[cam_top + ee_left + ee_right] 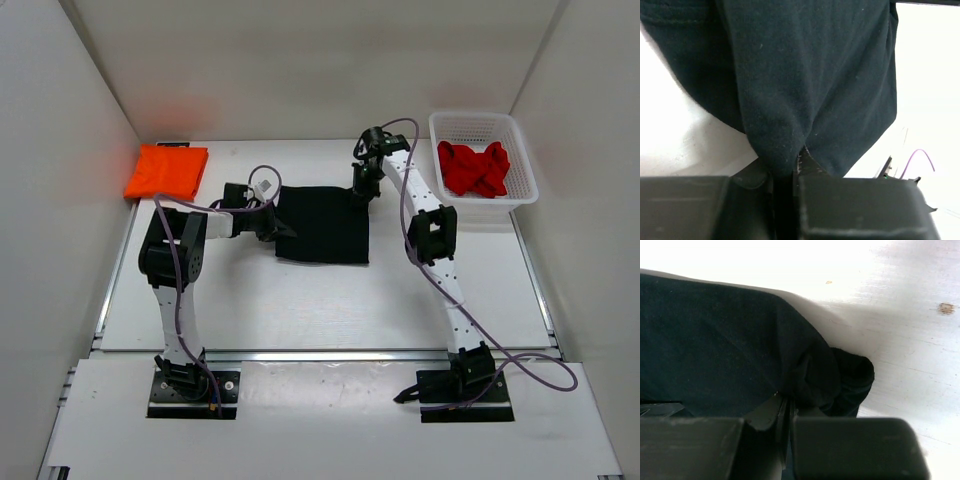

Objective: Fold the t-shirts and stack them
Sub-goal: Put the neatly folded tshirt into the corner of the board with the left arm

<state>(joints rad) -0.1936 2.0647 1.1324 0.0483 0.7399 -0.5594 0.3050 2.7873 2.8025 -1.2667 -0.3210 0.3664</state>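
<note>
I need to carry the black t-shirt (325, 225) outward and left in the top view with my left gripper next and release it over the orange t-shirt (166, 171), since both are already folded.
The black t-shirt (325, 225) lies flat, folded to a rectangle, in the middle of the table. My left gripper (278, 226) is shut on its left edge; the pinched black cloth (790, 100) bunches between the jaws in the left wrist view. My right gripper (362, 193) is shut on the shirt's far right corner, and the cloth (810, 375) gathers at the jaws in the right wrist view. The folded orange t-shirt (166, 171) lies at the far left corner. The red t-shirt (474, 168) is crumpled inside the basket.
A white mesh basket (523, 160) stands at the far right by the wall. White walls close in the table on the left, back and right. A purple cable (405, 160) loops beside the right arm.
</note>
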